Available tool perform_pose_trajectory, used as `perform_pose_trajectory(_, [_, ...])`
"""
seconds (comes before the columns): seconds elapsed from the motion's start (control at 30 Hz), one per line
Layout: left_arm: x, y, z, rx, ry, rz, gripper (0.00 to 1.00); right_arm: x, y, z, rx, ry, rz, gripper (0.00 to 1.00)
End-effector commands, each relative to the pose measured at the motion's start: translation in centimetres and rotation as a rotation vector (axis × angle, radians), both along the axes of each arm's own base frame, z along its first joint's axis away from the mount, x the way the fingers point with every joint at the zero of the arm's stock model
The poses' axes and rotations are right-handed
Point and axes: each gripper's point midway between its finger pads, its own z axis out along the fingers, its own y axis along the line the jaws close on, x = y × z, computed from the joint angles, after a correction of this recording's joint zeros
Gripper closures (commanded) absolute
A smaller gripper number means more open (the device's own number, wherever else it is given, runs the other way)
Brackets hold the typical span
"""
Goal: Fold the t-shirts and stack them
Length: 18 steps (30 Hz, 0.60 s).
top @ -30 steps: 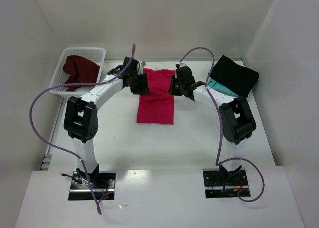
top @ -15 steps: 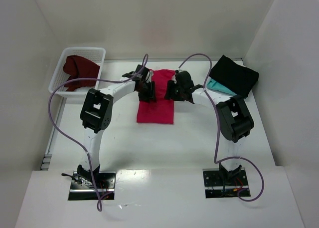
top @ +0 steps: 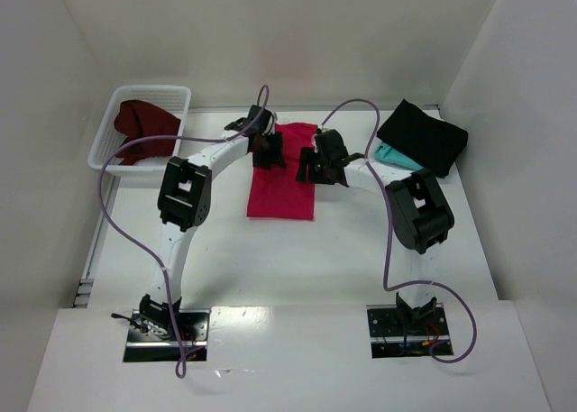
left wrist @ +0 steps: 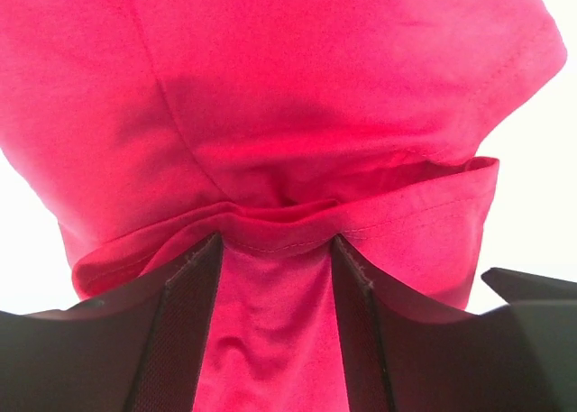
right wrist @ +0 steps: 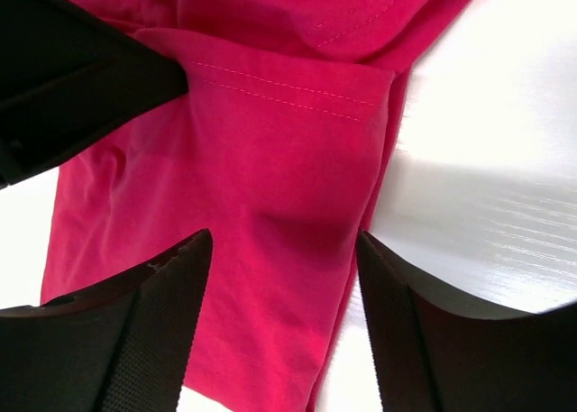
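Observation:
The pink t-shirt's edge should end in an uncovered near corner [top: 312,217], so my right gripper will next move back along that edge above the table and close on the edge's corner.
The crimson-pink t-shirt [top: 281,185] lies as a narrow folded strip at the table's middle. My left gripper [top: 268,149] is over the middle of its upper part and my right gripper [top: 313,167] over its right edge. In the left wrist view the left gripper [left wrist: 276,241] stands open, a folded hem of the pink shirt [left wrist: 297,114] lying between its fingers. The right gripper [right wrist: 283,236] is open above the pink shirt's [right wrist: 270,160] right edge, gripping nothing. A maroon t-shirt [top: 140,128] fills the basket. A black t-shirt [top: 424,134] lies on a teal one [top: 397,156] at the right.
The white lattice basket [top: 108,140] stands at the back left. White walls close in the table on the left, back and right. The left gripper's black body [right wrist: 81,78] shows close by in the right wrist view. Purple cables loop over both arms.
Both grippers have opened wider. The left gripper moved right, onto the pink shirt's top, and the right gripper edged left. The shirt's top now looks narrower.

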Motion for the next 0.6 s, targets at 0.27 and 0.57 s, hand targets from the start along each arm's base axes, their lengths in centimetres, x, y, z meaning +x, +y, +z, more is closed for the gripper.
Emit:
perform_pose_trajectory(0.27, [-0.8, 4.1, 10.0, 0.0, -0.174, 0.073, 0.14, -3.1, -2.0, 2.6, -0.01, -0.031, -0.03, 0.24])
perform_pose_trajectory(0.57, [-9.7, 6.2, 8.0, -0.028, -0.053, 0.041, 0.09, -11.2, -0.2, 1.4, 0.062, 0.067, 0.042, 0.21])
